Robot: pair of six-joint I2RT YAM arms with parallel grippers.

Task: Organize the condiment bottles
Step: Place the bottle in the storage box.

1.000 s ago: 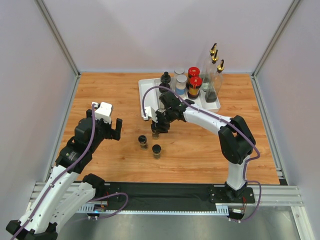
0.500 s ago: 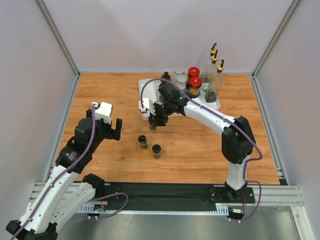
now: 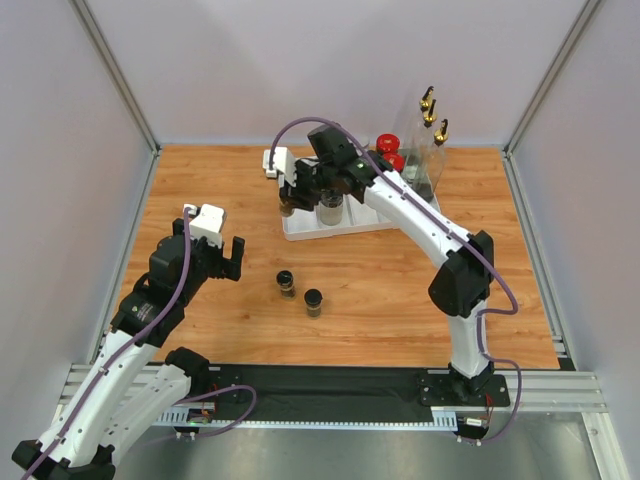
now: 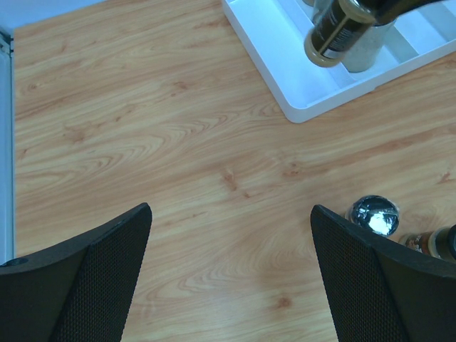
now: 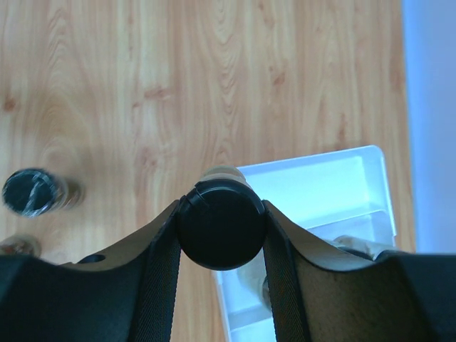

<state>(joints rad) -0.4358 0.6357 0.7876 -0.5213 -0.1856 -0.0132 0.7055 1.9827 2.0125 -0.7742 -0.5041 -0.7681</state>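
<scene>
My right gripper moves outward, turning, and lower next to release in the tray's end section (image 3: 299,222) (image 5: 313,189), as the tray's bare bottom shows there beside the held jar.
My right gripper (image 3: 290,200) is shut on a small black-lidded jar (image 3: 288,209), which hangs above the left end of the white divided tray (image 3: 345,228). In the right wrist view both fingers press the jar's round black lid (image 5: 221,224), with the tray's corner (image 5: 320,187) below. The left wrist view shows this amber jar (image 4: 332,34) in the air above the tray (image 4: 274,60). Two more small black-lidded jars (image 3: 286,282) (image 3: 313,300) stand on the table. My left gripper (image 3: 226,258) is open over bare wood to their left, holding nothing.
At the back right of the tray stand red-capped jars (image 3: 389,146) and tall clear gold-spouted bottles (image 3: 432,135). Another jar (image 3: 331,207) stands in the tray beside the held one. Grey walls with metal posts enclose the wooden table (image 3: 200,190).
The right arm has carried the small jar from just in front of the tray away from me, to above the tray's left end. The left arm has not moved.
</scene>
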